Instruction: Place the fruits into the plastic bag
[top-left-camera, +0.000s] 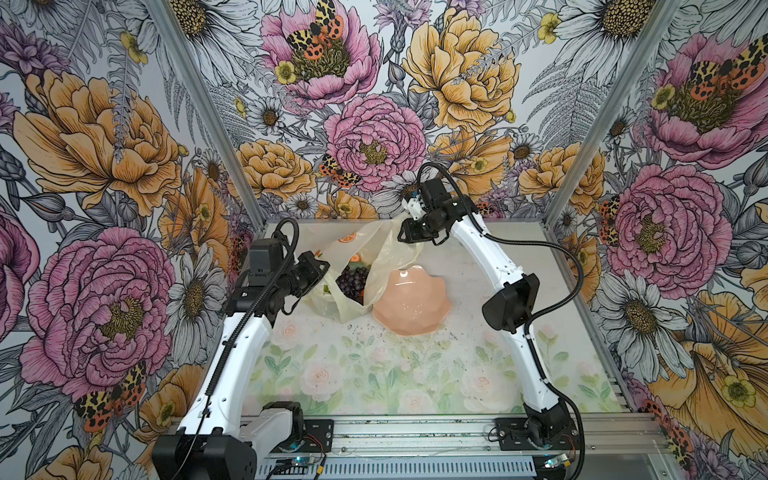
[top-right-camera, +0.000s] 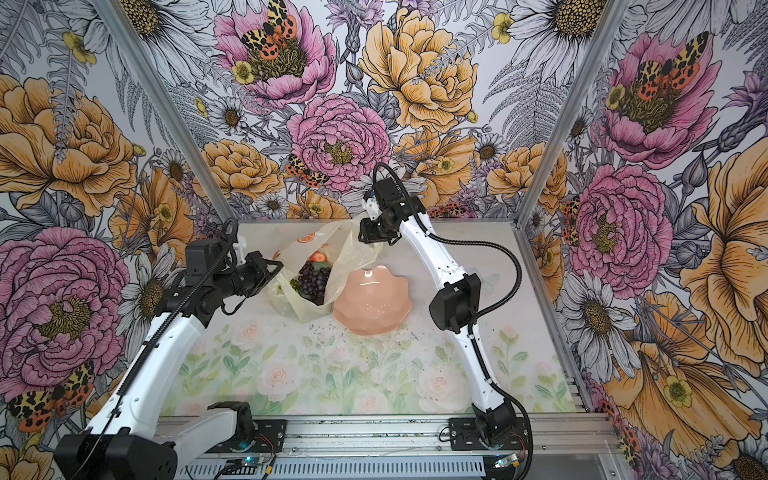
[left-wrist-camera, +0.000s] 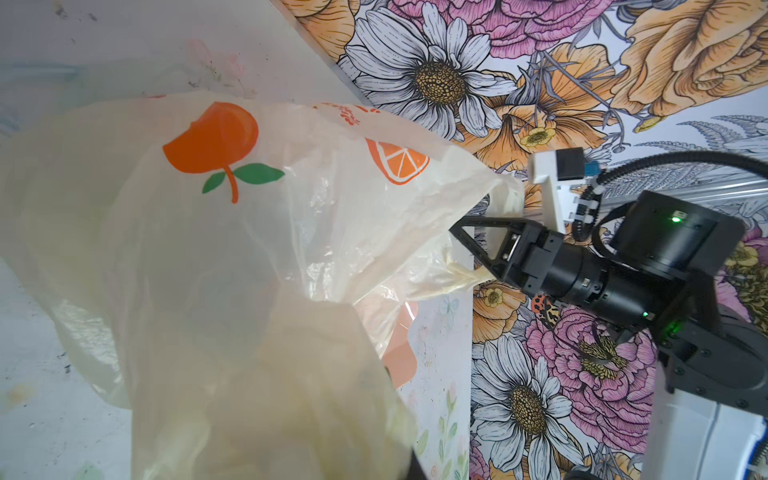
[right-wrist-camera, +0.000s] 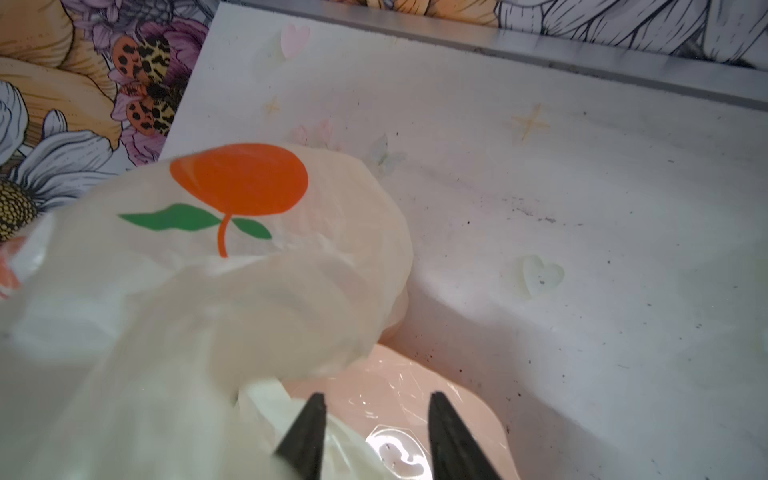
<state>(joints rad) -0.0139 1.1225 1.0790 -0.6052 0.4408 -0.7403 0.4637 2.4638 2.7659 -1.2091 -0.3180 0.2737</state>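
I will next lift the handle up and outward with my left gripper and release it while it is still raised, so the bag settles behind the bowl, since the fruits are bagged.
The pale-yellow plastic bag (top-left-camera: 384, 249) (top-right-camera: 349, 249) stands open at the back of the table, left of the bowl. Inside it I see fruits: a dark purple grape bunch (top-left-camera: 352, 282) (top-right-camera: 313, 280) and a small red-orange fruit (top-left-camera: 356, 258) (top-right-camera: 319, 256). My left gripper (top-left-camera: 319, 268) (top-right-camera: 277, 268) is shut on the bag's left rim; in the left wrist view the bag (left-wrist-camera: 208, 249) hides its jaws. My right gripper (top-left-camera: 404, 237) (top-right-camera: 365, 233) (left-wrist-camera: 455, 228) is at the raised right rim. Its fingers (right-wrist-camera: 305, 432) stand apart with bag (right-wrist-camera: 249, 291) film against one and between them.
An empty pink scalloped bowl (top-left-camera: 432, 309) (top-right-camera: 390, 311) (right-wrist-camera: 399, 374) sits right of the bag, touching it and below the right gripper. The back wall is close behind the bag. Floral table mat stretches toward the front rail.
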